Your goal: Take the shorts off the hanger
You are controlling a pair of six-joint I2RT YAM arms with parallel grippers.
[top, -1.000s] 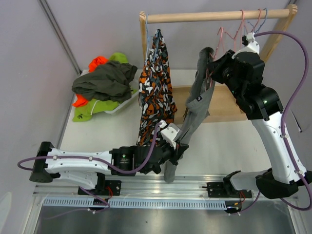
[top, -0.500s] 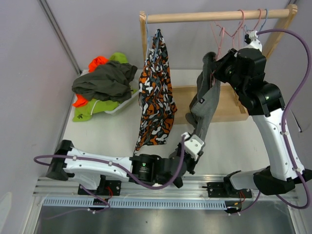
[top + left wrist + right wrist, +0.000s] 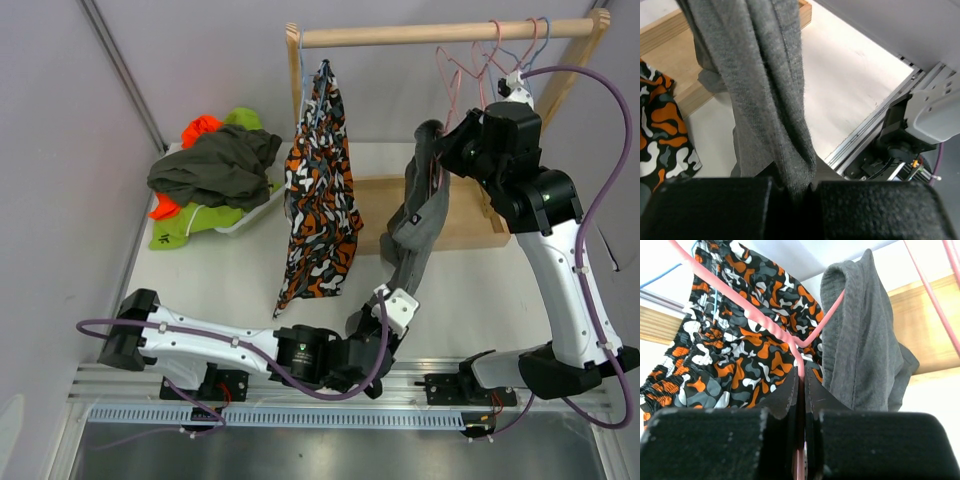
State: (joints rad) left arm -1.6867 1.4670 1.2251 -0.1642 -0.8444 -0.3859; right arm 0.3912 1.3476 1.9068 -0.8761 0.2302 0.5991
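My left gripper holds the shorts, so my right gripper will lift the pink hanger up out of them, hook it over the wooden bar (image 3: 440,33) and release it.
Dark grey shorts (image 3: 418,222) hang from a pink hanger (image 3: 790,337) below the wooden rail (image 3: 440,33). My left gripper (image 3: 392,300) is shut on the lower end of these shorts (image 3: 765,90), stretched between both arms. My right gripper (image 3: 447,150) is shut on the pink hanger's wire (image 3: 800,380), with the grey shorts (image 3: 865,340) draped over the hanger's right arm. Camouflage shorts (image 3: 320,190) hang on a blue hanger at the rail's left; they also show in the right wrist view (image 3: 730,345). Another dark grey pair (image 3: 215,165), lime green (image 3: 185,225) and orange (image 3: 200,127) shorts lie piled at the left.
A white tray (image 3: 245,218) holds the pile at the left. The wooden rack base (image 3: 470,215) lies behind the grey shorts. Several empty hangers (image 3: 500,45) hang at the rail's right end. A metal rail (image 3: 300,375) runs along the near table edge.
My left gripper has pulled the grey shorts' lower end rightward and toward the near edge, away from the camouflage shorts. My right gripper with the hanger shifted slightly right.
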